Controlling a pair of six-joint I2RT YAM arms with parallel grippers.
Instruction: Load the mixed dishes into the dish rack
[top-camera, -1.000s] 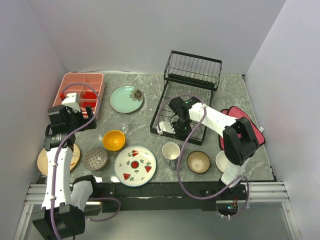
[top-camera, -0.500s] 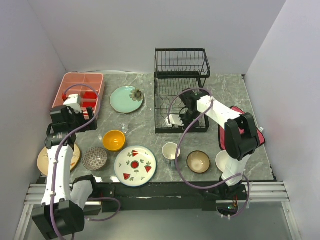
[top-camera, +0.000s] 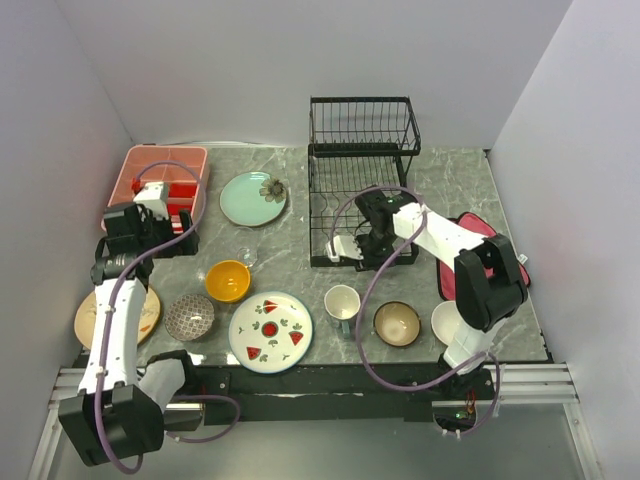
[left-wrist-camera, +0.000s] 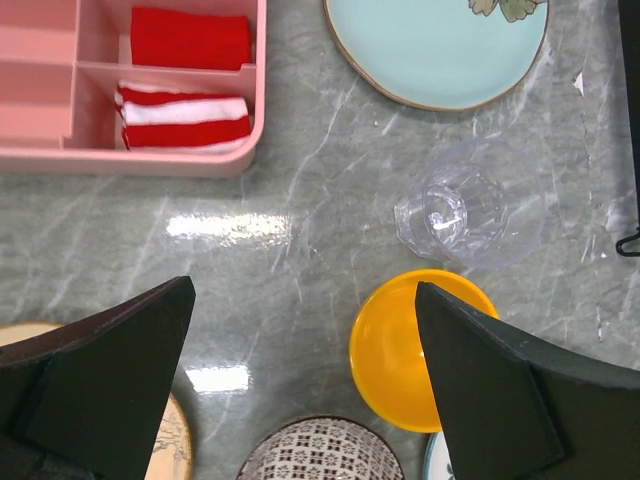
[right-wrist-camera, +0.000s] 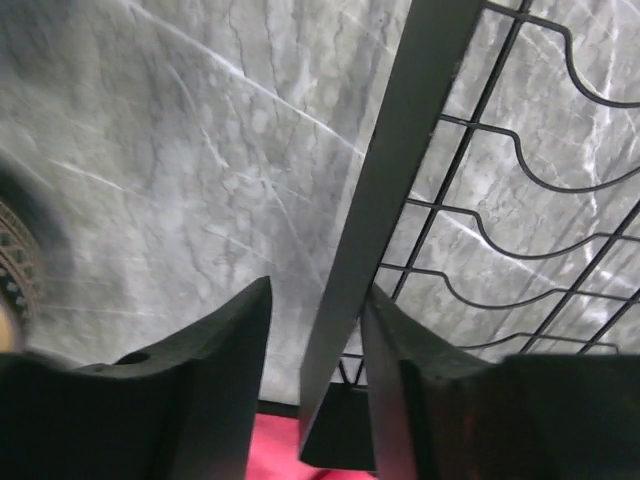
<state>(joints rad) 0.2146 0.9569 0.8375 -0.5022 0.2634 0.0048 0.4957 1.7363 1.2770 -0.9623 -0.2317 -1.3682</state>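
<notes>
Because the clear glass (left-wrist-camera: 470, 205) stands mouth-up, I should swing my left gripper toward the right in the top view, turning it, and lower it over the glass's rim.
The dish rack (top-camera: 361, 180) stands upright at the back middle, a black wire frame with nothing in it. My right gripper (top-camera: 371, 246) is at its front lower edge. In the right wrist view the right gripper (right-wrist-camera: 318, 287) is open and straddles the rack's flat bar (right-wrist-camera: 400, 150), with a gap on the left side. My left gripper (left-wrist-camera: 303, 290) is open and hovers over bare table near the orange bowl (left-wrist-camera: 400, 345), clear glass (left-wrist-camera: 470, 205) and patterned bowl (left-wrist-camera: 320, 452). The mint plate (top-camera: 253, 198), watermelon plate (top-camera: 270, 331), mug (top-camera: 342, 302), brown bowl (top-camera: 397, 323) and tan plate (top-camera: 90, 320) lie on the table.
A pink compartment tray (top-camera: 150, 170) with red cloths sits at the back left. A red cloth (top-camera: 505, 255) lies right of the rack under the right arm. A white bowl (top-camera: 445, 322) stands by the right arm's base. White walls close in three sides.
The rack went from tilted to upright. My right gripper's jaws have parted from the rack's bar. The left gripper drifted slightly toward the back.
</notes>
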